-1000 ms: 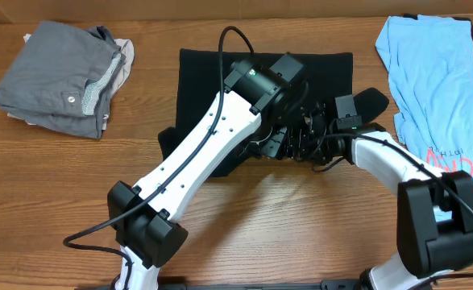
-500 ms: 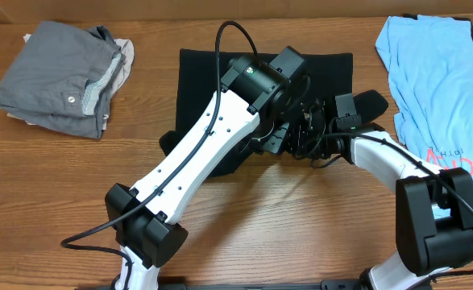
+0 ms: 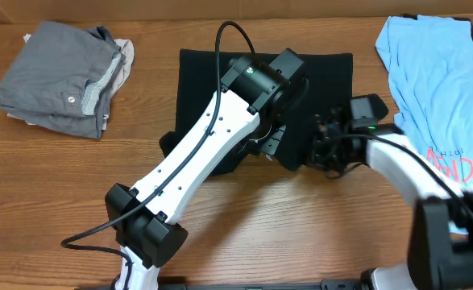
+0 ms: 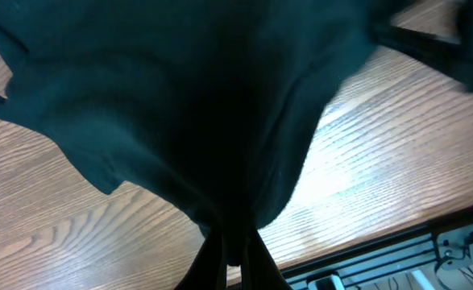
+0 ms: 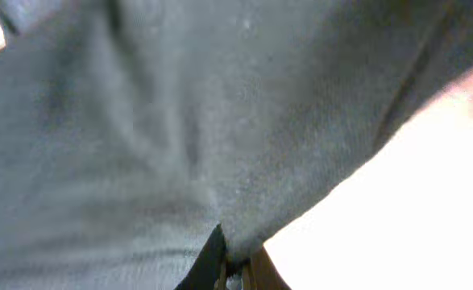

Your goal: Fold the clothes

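Note:
The shirt's fold goes back and down over the wood in front next for my left gripper to release it, because the shirt's near edge is bunched up.
The black T-shirt [image 3: 212, 76] lies spread in the middle of the table, its near edge bunched up. My left gripper [image 3: 275, 143] reaches over it and is shut on a pinch of the black fabric [image 4: 220, 121], which hangs from the closed fingertips [image 4: 233, 251] above the wood. My right gripper [image 3: 323, 151] is at the shirt's right side. It is shut on a fold of the same cloth [image 5: 180, 121], which fills the right wrist view and looks washed-out grey there. The light blue T-shirt [image 3: 433, 80] with red letters lies flat at the far right.
A pile of folded grey clothes [image 3: 59, 76] sits at the back left. Bare wooden tabletop [image 3: 300, 225] runs along the front. The table's front edge [image 4: 429, 234] shows in the left wrist view. Both arms are over the shirt, the left across its left half and middle, the right at its right side.
My right gripper has shut on the black shirt's right edge and moved to the right, covering the sleeve. My left gripper has stayed shut on the fabric, almost still.

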{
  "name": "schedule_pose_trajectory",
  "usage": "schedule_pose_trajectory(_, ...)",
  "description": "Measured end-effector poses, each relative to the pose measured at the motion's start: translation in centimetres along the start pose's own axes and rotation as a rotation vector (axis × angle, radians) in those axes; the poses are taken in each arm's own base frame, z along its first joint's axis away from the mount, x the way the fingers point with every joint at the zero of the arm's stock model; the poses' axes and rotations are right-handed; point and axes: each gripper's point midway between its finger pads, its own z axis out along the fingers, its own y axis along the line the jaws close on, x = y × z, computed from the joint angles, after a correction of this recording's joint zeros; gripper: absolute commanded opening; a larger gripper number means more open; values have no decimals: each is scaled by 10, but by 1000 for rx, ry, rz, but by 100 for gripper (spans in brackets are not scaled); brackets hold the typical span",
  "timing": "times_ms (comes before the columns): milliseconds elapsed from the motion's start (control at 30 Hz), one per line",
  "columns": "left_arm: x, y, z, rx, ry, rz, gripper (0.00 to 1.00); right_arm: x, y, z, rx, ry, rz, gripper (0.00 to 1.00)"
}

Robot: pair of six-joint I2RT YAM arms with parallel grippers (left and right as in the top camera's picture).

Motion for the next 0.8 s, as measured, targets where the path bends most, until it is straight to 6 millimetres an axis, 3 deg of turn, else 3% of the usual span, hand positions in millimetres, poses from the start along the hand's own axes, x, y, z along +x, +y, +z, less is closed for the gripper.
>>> schedule_pose_trajectory(100, 0, 1, 1, -8, 1, 2, 4, 22, -6, -30, 61, 13, 39, 4)
schedule_pose_trajectory(200, 6, 4, 8, -21, 31, 3, 4, 46, -12, -44, 114, 60, 69, 4)
schedule_pose_trajectory(300, 15, 7, 21, -39, 86, 3, 4, 65, -20, -49, 162, 123, 108, 4)
schedule_pose_trajectory(567, 62, 21, 70, -113, 317, 2, 4, 91, -28, -55, 213, 217, 161, 4)
schedule_pose_trajectory(800, 88, 28, 87, -142, 423, -7, 4, 112, -28, -66, 239, 274, 210, 4)
